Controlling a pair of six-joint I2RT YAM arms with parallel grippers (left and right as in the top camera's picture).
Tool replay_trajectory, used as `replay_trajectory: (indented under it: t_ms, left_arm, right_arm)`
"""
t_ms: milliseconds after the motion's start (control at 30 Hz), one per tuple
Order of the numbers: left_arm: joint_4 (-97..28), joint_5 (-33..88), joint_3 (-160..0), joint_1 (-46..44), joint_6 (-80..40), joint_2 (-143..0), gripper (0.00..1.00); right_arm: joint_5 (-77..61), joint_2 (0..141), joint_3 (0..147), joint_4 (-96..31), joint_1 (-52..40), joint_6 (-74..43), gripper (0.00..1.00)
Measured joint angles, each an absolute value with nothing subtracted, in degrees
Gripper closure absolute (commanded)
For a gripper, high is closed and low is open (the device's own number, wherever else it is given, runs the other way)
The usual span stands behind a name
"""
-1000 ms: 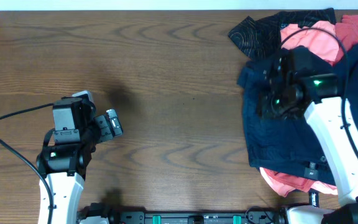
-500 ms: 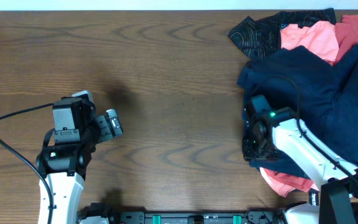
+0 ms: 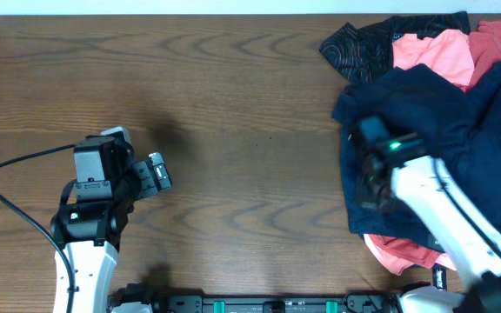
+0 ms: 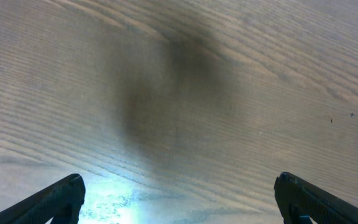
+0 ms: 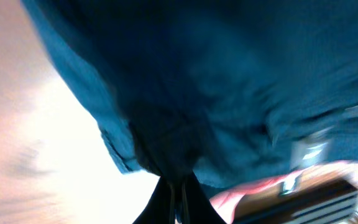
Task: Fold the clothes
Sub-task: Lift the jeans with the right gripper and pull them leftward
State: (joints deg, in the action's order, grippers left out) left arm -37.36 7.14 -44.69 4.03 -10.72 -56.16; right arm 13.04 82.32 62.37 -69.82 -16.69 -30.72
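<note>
I will lift my right gripper next, swing the navy fold toward the bare wood and let go of it there. That space is to the gripper's left in the overhead view.
A pile of clothes lies at the table's right side. A navy garment is on top, over coral garments and a black patterned one. My right gripper is at the navy garment's left edge. In the blurred right wrist view its fingers are pressed together on a bunched fold of the navy cloth. My left gripper is open and empty over bare wood at the left, with its fingertips wide apart.
A coral edge pokes out below the navy garment near the front right. The wooden table is bare between the two arms. The left arm's cable loops at the far left.
My right arm swung from above the pile down to the navy garment's left edge, then shifted slightly up. The left arm has not moved.
</note>
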Motion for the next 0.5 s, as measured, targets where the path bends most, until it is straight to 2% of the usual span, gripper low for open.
replay_trajectory:
  t_ms: [133, 267, 400, 500]
  left_arm:
    - [-37.4, 7.1, -44.7, 4.0, -10.7, -56.2, 0.02]
    - [-37.4, 7.1, -44.8, 4.0, -10.7, -56.2, 0.02]
    - [-37.3, 7.1, -44.8, 4.1, -10.7, -56.2, 0.02]
    - [-37.4, 7.1, -44.8, 4.0, -10.7, -56.2, 0.02]
  right_arm:
    - [13.6, 79.0, 79.8, -70.5, -12.2, -25.0, 0.99]
    - [6.4, 78.2, 96.4, -69.0, -10.7, -17.9, 0.99]
    - [-4.8, 76.9, 102.3, -65.0, -12.9, -15.0, 0.99]
    - [-10.2, 77.7, 102.2, -63.7, -18.0, -15.1, 0.99]
